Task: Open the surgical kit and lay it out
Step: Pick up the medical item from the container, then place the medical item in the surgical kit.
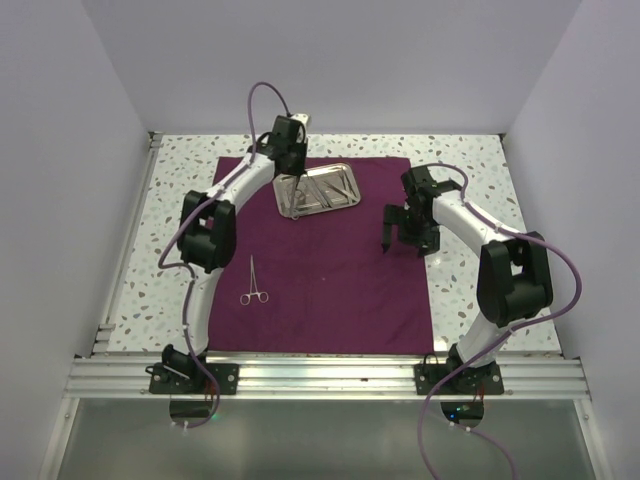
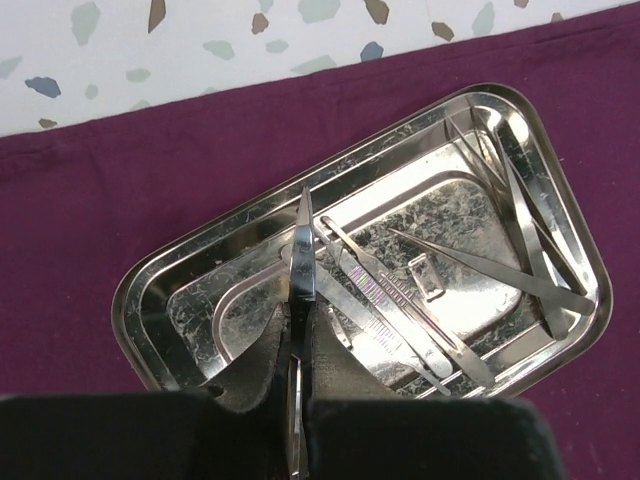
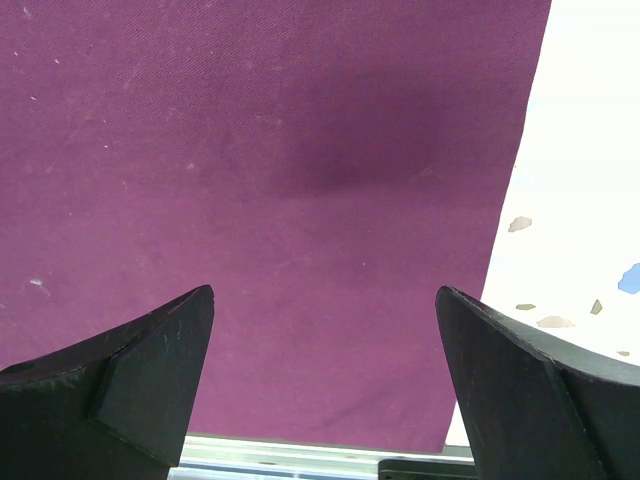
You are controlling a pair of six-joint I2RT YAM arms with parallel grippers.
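Observation:
My left gripper holds the instrument and will next lift from the tray, come back, and lower it beside the ring-handled forceps. Those already lie out on the open cloth.
The maroon cloth lies spread flat on the table. The steel tray sits at its far middle and fills the left wrist view. My left gripper is up above the tray, shut on a thin pointed steel instrument that stands on edge between the fingers. Tweezers, a flat ridged handle and another thin tool lie loose in the tray. Ring-handled forceps lie on the cloth at the left. My right gripper hangs open and empty over the cloth's right part.
The speckled white tabletop surrounds the cloth; its right edge shows in the right wrist view. An aluminium rail runs along the near edge. White walls close in the back and both sides.

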